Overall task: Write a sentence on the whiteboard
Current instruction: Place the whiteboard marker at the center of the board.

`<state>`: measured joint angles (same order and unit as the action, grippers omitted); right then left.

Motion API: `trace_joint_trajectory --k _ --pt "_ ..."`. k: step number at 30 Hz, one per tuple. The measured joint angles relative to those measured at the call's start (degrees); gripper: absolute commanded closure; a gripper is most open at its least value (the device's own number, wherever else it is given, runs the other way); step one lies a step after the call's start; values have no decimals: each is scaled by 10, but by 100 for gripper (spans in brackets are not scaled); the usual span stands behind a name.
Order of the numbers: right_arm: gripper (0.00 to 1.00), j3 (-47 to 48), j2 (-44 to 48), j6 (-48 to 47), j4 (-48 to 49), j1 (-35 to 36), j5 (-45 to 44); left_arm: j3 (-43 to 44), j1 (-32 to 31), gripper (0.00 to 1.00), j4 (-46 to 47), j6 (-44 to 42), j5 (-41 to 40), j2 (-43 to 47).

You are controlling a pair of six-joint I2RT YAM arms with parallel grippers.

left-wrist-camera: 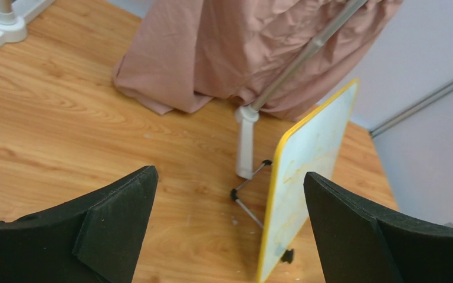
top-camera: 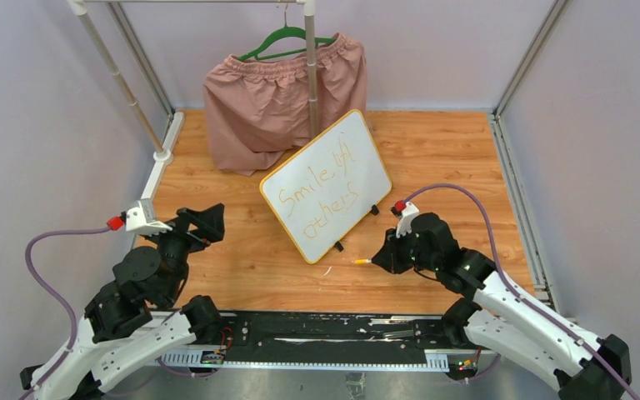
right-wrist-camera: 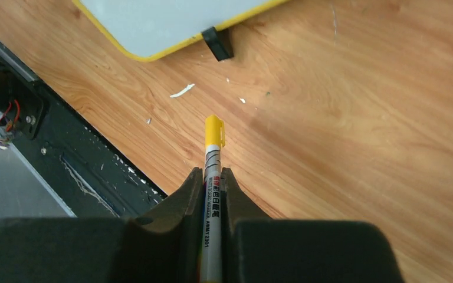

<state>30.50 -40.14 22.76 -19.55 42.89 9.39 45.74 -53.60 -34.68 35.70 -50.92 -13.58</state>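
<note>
The robot's right gripper will next go down slightly toward the bare wood by the whiteboard's near corner and let go of the marker, since the sentence is already on the whiteboard (top-camera: 325, 185).
The whiteboard (top-camera: 325, 185) stands tilted on its small black feet in the middle of the wooden table. The orange sentence (top-camera: 317, 198) on it reads roughly "Smile at others" in two lines. My right gripper (top-camera: 386, 252) is shut on a white marker with a yellow end (top-camera: 361, 261), low over the table just right of the board's near corner. In the right wrist view the marker (right-wrist-camera: 213, 154) sticks out between the closed fingers (right-wrist-camera: 196, 188), with the board's corner (right-wrist-camera: 153, 23) ahead. My left gripper (top-camera: 207, 218) is open and empty, left of the board. In the left wrist view the board (left-wrist-camera: 309, 171) appears at a slant.
Pink shorts (top-camera: 283, 96) hang on a green hanger behind the board, from a rack whose pole (top-camera: 310, 67) stands next to the board's back. The pole foot (left-wrist-camera: 246, 144) and the board's wire stand (left-wrist-camera: 249, 206) show in the left wrist view. A black rail (top-camera: 325, 329) runs along the near edge.
</note>
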Motion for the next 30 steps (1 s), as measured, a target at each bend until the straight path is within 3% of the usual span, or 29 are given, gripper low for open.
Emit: trace_joint_trajectory --k 7,15,24,27,30 --pt "100 -48 -57 50 29 -116 104 -35 0 0 -19 -22 -17 0" --pt "96 -51 -156 62 75 -182 161 -35 0 0 -19 -45 -22 -33" --pt "58 -54 -203 64 106 -233 181 -45 0 0 -21 -53 -23 -54" --pt "32 -61 -203 64 96 -243 159 -48 0 0 -24 -54 -23 -54" --pt "20 -66 -190 65 72 -249 126 -49 0 0 -28 -55 -23 -54"
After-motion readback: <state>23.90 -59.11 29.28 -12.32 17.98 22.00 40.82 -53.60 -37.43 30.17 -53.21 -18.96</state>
